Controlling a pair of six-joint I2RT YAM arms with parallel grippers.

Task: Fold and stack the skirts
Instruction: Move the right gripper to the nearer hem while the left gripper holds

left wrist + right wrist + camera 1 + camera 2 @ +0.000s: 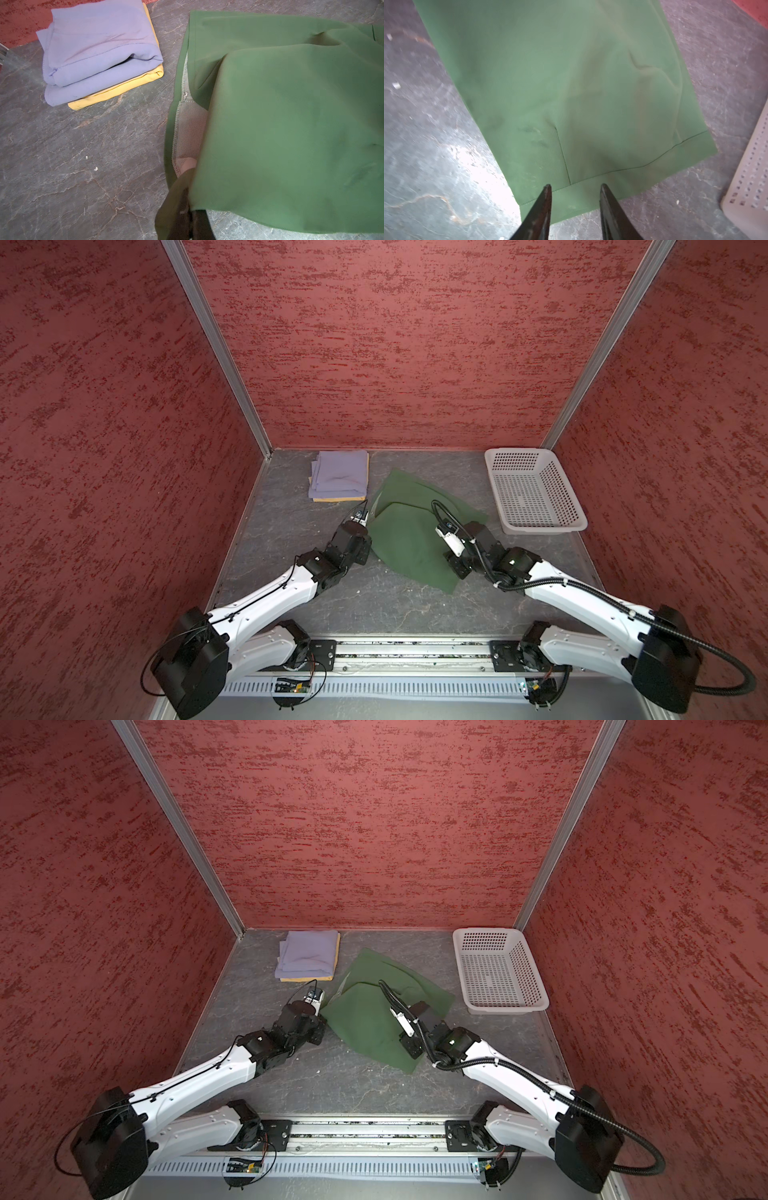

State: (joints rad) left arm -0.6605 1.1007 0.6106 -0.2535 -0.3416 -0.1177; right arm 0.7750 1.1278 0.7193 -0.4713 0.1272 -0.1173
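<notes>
I need to pull my right gripper back next and lower it onto the near corner of the hem (pixel 453 588) (pixel 525 212), since my left gripper already holds the other end of the near edge.
The dark green skirt (pixel 407 535) (pixel 365 1019) lies mid-table, partly folded over itself. Its lighter mesh inner side (pixel 191 133) shows in the left wrist view. My left gripper (pixel 368 522) (pixel 190 216) is at the skirt's left edge, shut on a pinch of green cloth (pixel 291 124). My right gripper (pixel 455 568) (pixel 575 186) hovers open over the hem (pixel 571 193) on the skirt's right side, with nothing between its fingers. At the back left, the folded lavender skirt (pixel 338 475) (pixel 99 47) rests on the folded yellow skirt (pixel 332 499) (pixel 124 89).
A white perforated basket (pixel 544 526) (pixel 507 1006) stands at the back right, close to the green skirt's right corner; its edge (pixel 749 187) shows in the right wrist view. Red walls enclose three sides of the grey stone-patterned table (pixel 291 531).
</notes>
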